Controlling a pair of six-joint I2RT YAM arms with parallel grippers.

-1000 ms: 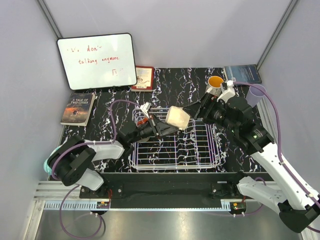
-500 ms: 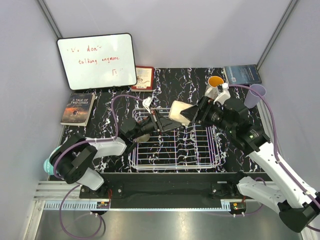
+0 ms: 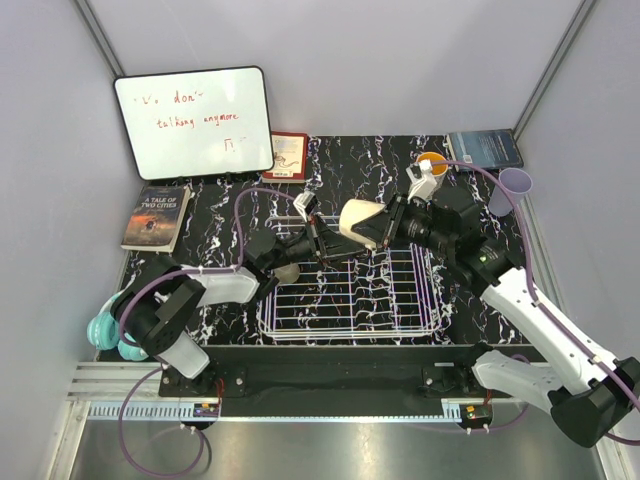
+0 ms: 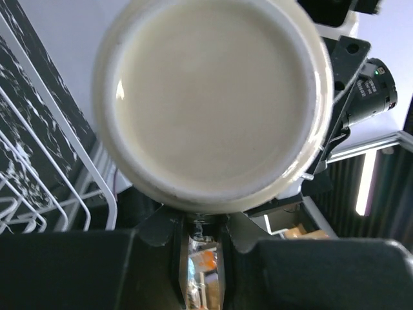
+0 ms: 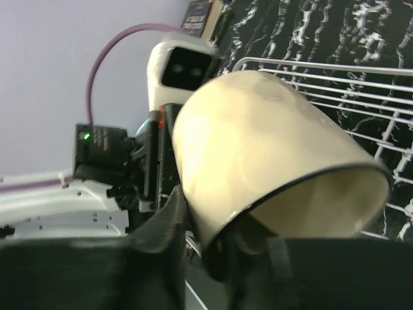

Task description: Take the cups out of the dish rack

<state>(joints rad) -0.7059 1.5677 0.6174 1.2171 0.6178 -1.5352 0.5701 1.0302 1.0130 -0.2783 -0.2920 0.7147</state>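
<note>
The right gripper moves outward past the rack [image 3: 350, 295] and down next, turns the sideways mug upright and releases it on the bare tabletop beside the orange cup, where room remains.
A cream mug [image 3: 360, 219] hangs on its side above the far end of the white wire dish rack [image 3: 350, 295], held from both sides. My left gripper [image 3: 333, 244] is shut at its base end; in the left wrist view the mug's round bottom [image 4: 213, 97] fills the frame above the narrow jaws [image 4: 201, 226]. My right gripper [image 3: 386, 228] is shut on the mug's rim [image 5: 277, 187], one finger inside and one outside [image 5: 206, 226]. An orange cup [image 3: 432, 162] and a lavender tumbler [image 3: 512, 187] stand on the table at the right.
A small pale cup [image 3: 288, 272] lies by the rack's left edge under my left arm. Teal headphones [image 3: 108, 333] sit at the near left. A whiteboard [image 3: 193, 122] and books [image 3: 157, 216] [image 3: 288, 156] [image 3: 484, 149] line the back.
My right gripper has moved left to the mug and shut on its rim. The left gripper has carried the mug slightly up and toward the back, still shut on it.
</note>
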